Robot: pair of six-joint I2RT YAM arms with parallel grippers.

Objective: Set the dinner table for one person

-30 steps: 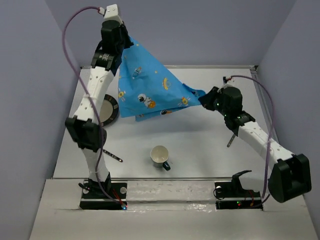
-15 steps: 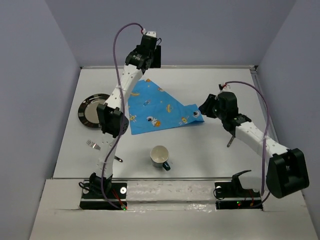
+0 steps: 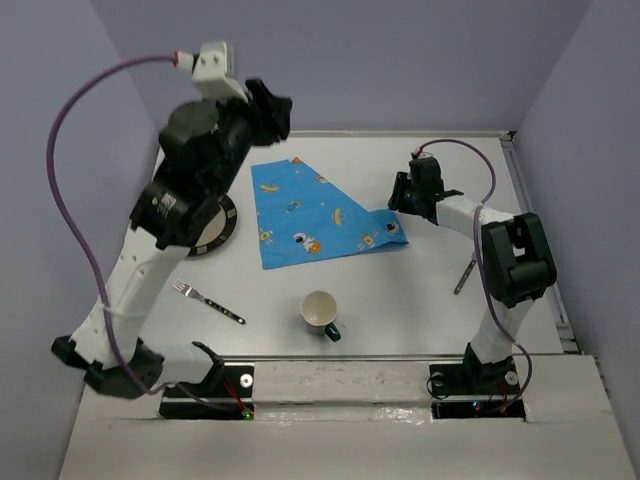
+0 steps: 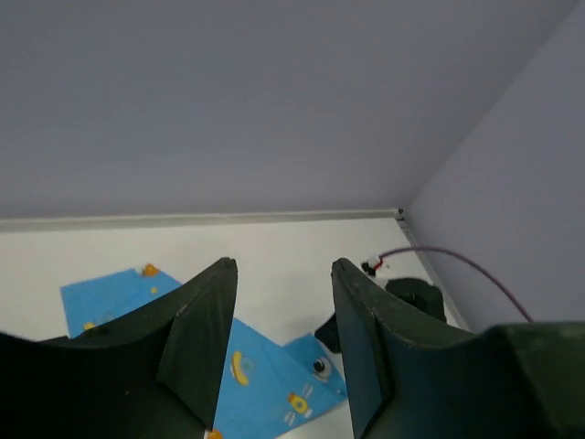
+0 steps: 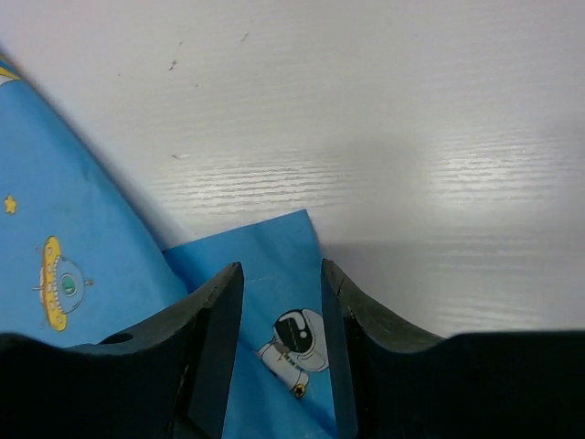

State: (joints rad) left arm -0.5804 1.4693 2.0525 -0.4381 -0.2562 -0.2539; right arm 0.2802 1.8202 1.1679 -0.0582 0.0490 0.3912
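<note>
The right gripper moves down onto the cloth near its far tip [image 3: 388, 213] [image 5: 288, 248] next and pinches the flat corner of the placemat.
The blue cartoon-patterned placemat [image 3: 315, 215] lies folded over on the white dinner table [image 3: 400, 300], behind the middle. My left gripper [image 3: 272, 105] is raised high above the placemat's far left corner, open and empty; the left wrist view [image 4: 281, 265] shows the placemat [image 4: 265, 375] far below between its fingers. My right gripper [image 3: 398, 200] is low at the placemat's right corner. In the right wrist view [image 5: 281, 270] its jaws stand open, one on each side of the corner of the flat cloth [image 5: 274, 311].
A dark plate [image 3: 218, 225] sits left of the placemat, partly hidden by my left arm. A fork [image 3: 210, 300] lies at the front left. A cup [image 3: 320, 312] stands at the front middle. A slim utensil [image 3: 465, 275] lies at the right.
The placemat, held up in the air by both grippers a second ago, now lies on the table. My left gripper has let go and swung up and left. My right arm has stretched farther back.
</note>
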